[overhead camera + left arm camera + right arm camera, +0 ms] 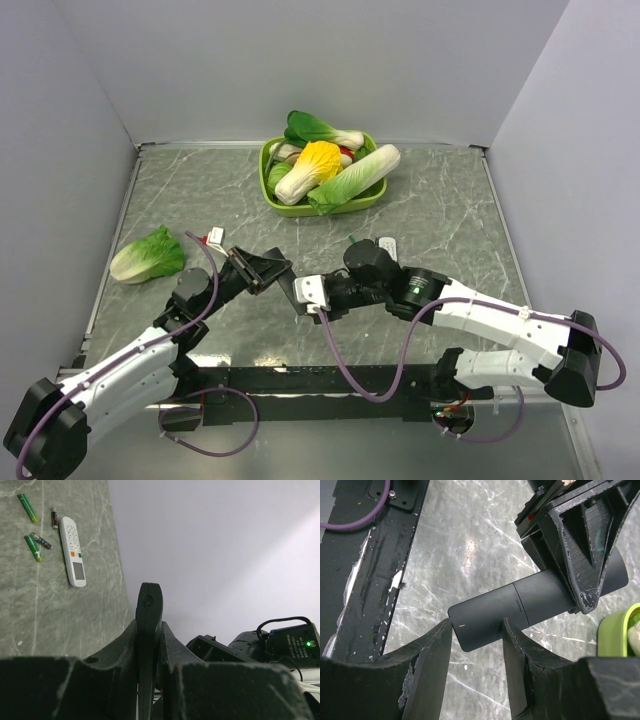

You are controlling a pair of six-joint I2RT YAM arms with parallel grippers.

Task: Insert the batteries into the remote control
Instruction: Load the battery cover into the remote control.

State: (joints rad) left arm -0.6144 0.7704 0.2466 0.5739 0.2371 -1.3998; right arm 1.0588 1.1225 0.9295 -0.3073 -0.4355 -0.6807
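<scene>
I should next bring my left gripper down with a turn to the bare tabletop beneath it to release the remote control (540, 597), because that spot is clear.
My left gripper (266, 268) (149, 626) is shut on the slim black remote control (540, 597) and holds it edge-up above the table. It shows edge-on in the left wrist view (149, 605). My right gripper (306, 296) (476, 625) is open, its fingers (432, 655) on either side of the remote's free end, near the cover seam. Several batteries lie on the table: two green ones (27, 507) (33, 548) and two dark ones (53, 517) (42, 541). In the top view the batteries are hidden behind my right arm.
A white remote with buttons (72, 550) (388, 245) lies beside the batteries. A green bowl (272, 195) of toy vegetables stands at the back centre. A loose lettuce (148, 255) lies at the left. Grey walls enclose the table.
</scene>
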